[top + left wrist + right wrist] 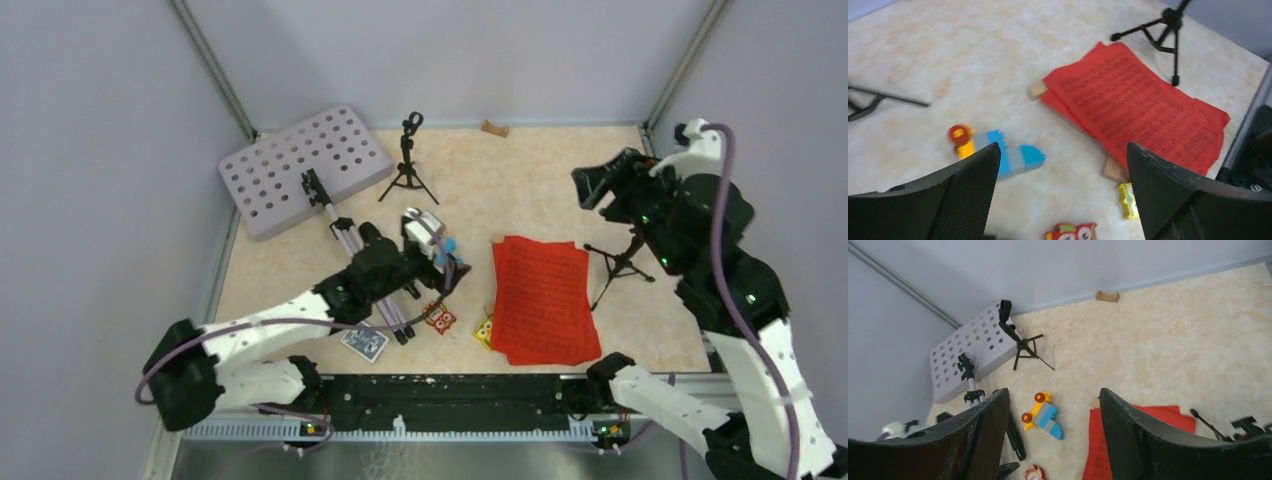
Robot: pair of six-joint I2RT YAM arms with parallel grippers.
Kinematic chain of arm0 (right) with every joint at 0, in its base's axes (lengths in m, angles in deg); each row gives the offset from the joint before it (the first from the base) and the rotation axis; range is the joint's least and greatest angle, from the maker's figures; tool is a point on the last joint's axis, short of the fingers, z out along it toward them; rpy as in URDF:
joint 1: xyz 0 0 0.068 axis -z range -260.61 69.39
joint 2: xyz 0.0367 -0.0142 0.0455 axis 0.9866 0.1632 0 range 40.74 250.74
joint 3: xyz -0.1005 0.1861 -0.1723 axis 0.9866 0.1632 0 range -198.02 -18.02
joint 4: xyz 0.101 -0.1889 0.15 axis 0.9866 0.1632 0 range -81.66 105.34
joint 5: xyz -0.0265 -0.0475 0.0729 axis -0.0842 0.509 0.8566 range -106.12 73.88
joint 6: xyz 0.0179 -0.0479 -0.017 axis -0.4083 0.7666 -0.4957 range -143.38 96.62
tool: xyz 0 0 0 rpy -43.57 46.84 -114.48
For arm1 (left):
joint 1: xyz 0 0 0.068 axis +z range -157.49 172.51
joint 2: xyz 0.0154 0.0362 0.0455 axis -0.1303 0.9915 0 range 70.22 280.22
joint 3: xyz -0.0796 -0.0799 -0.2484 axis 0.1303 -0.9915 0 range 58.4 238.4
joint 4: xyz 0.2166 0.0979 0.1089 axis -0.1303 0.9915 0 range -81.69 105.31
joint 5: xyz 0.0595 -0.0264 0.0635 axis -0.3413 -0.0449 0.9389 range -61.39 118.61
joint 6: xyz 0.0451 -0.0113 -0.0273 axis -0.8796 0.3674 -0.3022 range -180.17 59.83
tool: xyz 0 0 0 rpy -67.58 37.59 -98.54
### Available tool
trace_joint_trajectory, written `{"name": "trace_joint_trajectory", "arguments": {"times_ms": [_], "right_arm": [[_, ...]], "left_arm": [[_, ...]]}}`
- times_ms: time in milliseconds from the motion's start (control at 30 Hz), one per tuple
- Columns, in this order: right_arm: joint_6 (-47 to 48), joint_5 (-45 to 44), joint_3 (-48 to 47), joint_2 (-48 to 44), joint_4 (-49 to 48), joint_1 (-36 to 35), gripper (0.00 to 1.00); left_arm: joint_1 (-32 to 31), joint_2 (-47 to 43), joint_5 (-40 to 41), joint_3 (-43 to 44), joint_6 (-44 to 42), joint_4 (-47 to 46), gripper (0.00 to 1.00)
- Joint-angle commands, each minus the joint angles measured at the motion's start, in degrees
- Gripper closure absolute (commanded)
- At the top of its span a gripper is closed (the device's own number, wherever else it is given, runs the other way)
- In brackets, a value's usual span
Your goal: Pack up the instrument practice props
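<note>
The robot's left gripper will next swing across the red music sheets, then tilt level onto the post of the upright mic tripod beyond the sheets.
The grey hole-punched music stand [300, 170] lies flat at the back left, its silver legs [350, 240] running toward my left arm. One black mic tripod [408, 165] stands at the back middle. Another mic tripod [622, 262] stands right of the red music sheets [540, 298]. My left gripper [443, 268] hovers open over the toys just left of the sheets, with nothing between its fingers [973, 185]. My right gripper [590, 190] is raised at the back right, open and empty. In its wrist view the stand [975, 345] and back tripod [1018, 340] lie far below.
A blue and yellow toy car [1003, 152], a red owl block [1071, 232] and a yellow block [1127, 200] lie below the left gripper [1062, 150]. A blue-patterned card deck [364, 343] sits near the front edge. A small wooden piece [494, 128] rests by the back wall.
</note>
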Motion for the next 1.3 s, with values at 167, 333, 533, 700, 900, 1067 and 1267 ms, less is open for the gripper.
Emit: {"name": "trace_joint_trajectory", "arguments": {"times_ms": [167, 333, 533, 700, 900, 1067, 1267], "right_arm": [[1.56, 0.22, -5.18, -5.65, 16.84, 0.33, 0.34], [-0.38, 4.25, -3.33, -8.85, 15.91, 0.32, 0.35], [-0.55, 4.94, -2.81, -9.92, 16.3, 0.34, 0.35], [0.12, 7.25, -1.46, -10.63, 16.14, 0.31, 0.35], [0.13, 8.09, -0.05, -11.53, 16.23, 0.35, 0.35], [0.09, 8.2, 0.85, -12.34, 16.19, 0.36, 0.35], [-0.06, 7.23, 1.97, -13.9, 16.31, 0.34, 0.35]], "left_arm": [[-10.62, 37.0, -11.38, 14.21, -4.72, -46.73, 0.01], [-11.95, 56.79, -19.22, 30.67, -3.56, -53.79, 0.01], [-12.61, 72.75, -19.99, 50.25, -1.49, -51.33, 0.01], [-13.22, 81.51, -19.24, 62.54, -0.03, -47.96, 0.01], [-14.68, 91.47, -19.65, 78.23, 3.25, -43.59, 0.12], [-15.69, 98.78, -20.1, 90.34, 5.33, -37.24, 0.21], [-15.75, 102.26, -19.64, 93.44, 8.55, -36.75, 0.49]]}}
